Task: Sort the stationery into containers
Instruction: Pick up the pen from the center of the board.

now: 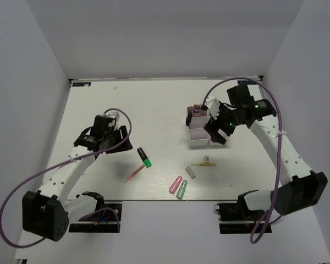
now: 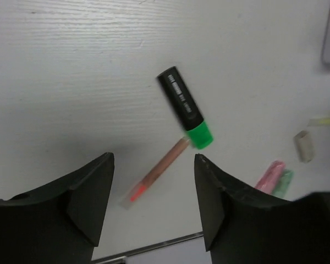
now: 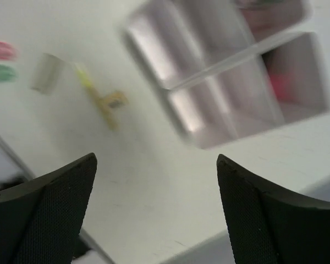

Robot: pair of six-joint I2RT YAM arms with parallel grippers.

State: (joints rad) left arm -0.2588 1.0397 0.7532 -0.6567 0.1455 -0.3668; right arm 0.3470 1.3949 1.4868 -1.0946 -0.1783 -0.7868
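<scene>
The highlighter is next, so my left gripper will move toward it and turn in line with it. My left gripper will then go down to its black body.
A black highlighter with a green end lies on the table, and a thin pink pen lies just near of it. My left gripper hovers to their left, open and holding nothing. In the left wrist view the highlighter and pen lie beyond the gripper. Pink, green and grey erasers and a pale yellow clip lie right of centre. My right gripper hangs open and holding nothing at the right edge of the white containers. In the right wrist view the containers sit beyond the gripper.
Some items stand in the containers' far compartment, and something pink lies in another compartment. White walls close in the table at the back and both sides. The arm bases sit at the near edge.
</scene>
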